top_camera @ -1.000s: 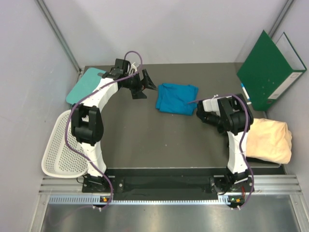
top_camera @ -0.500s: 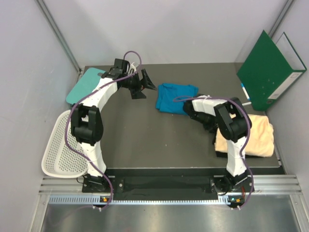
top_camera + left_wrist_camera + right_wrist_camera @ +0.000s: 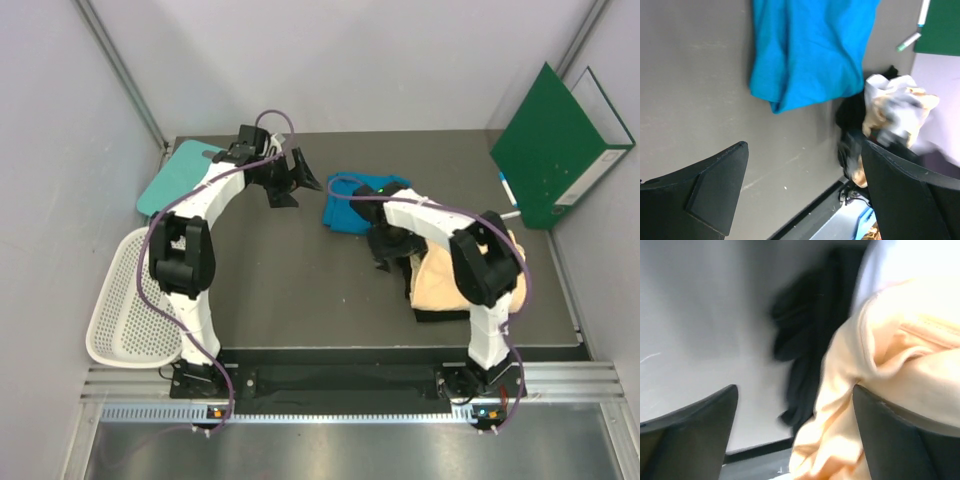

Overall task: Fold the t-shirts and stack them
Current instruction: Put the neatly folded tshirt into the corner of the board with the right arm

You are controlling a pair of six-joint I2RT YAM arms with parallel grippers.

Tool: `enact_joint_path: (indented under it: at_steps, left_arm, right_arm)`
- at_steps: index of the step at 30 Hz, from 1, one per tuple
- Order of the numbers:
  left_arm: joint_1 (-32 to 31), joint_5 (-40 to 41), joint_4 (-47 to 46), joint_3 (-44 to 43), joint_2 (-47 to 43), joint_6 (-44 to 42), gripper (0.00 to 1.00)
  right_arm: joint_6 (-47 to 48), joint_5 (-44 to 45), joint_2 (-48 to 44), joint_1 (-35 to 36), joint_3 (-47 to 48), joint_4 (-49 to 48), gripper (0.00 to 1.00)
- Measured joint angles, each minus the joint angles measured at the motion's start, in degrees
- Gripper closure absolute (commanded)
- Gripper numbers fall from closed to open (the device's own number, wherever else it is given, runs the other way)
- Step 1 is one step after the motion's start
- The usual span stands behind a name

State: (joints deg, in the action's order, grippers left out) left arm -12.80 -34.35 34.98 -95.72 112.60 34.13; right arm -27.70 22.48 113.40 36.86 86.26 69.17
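The blue t-shirt still lies apart, so my right gripper will next lift off the cream shirt, move outward and go down to the blue t-shirt's edge facing the binder.
A folded bright blue t-shirt lies at the back middle of the table. The cream-yellow t-shirt lies bunched to its front right, with dark black cloth showing at its edges. My right gripper stands open at the cream shirt's left edge, and the cloth rests against its right finger. My left gripper hangs open above bare table, left of the blue shirt, with nothing between its fingers.
A green binder leans at the back right, with a marker by its foot. A teal board lies at the back left. A white mesh basket hangs off the left edge.
The right arm swept left and brought the cream shirt from the right edge towards the middle. Its jaws went from shut to open. The left arm stayed put.
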Motion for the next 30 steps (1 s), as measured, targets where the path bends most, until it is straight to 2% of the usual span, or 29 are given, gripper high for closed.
enact_joint_path:
  at_steps: [7,12,15,19,20,21,30]
  left_arm:
    - [-1.22,2.6,-1.31,-1.57,9.51,-1.05,0.01]
    - [-4.46,3.54,-1.25,-7.98,17.77,-0.72,0.03]
    - [-7.04,5.18,-2.4,-12.66,20.24,-0.81,0.09]
    - [-9.68,6.32,-4.24,-15.72,23.34,0.15,0.53]
    - [-10.03,6.34,-4.63,-15.87,23.85,0.61,0.82]
    - [-10.32,6.43,-5.07,-15.96,24.37,1.11,0.99]
    - [-9.77,6.03,-6.51,-15.13,25.42,5.01,1.0]
  right_arm:
    - [2.21,-11.3,-16.13,-2.43,6.36,-9.35,0.0]
    - [2.38,-24.15,-21.22,-15.04,2.95,-18.45,0.0]
    - [0.72,-33.35,-20.0,-23.43,-3.06,-24.59,0.0]
    - [-1.7,-42.82,-13.79,-30.6,-7.04,-29.44,0.0]
    - [-2.01,-44.24,-12.31,-30.99,-7.08,-30.42,0.0]
    - [-2.36,-46.03,-10.49,-31.15,-7.06,-31.78,0.0]
    - [-5.03,-55.93,3.76,-30.99,-4.81,-39.71,0.06]
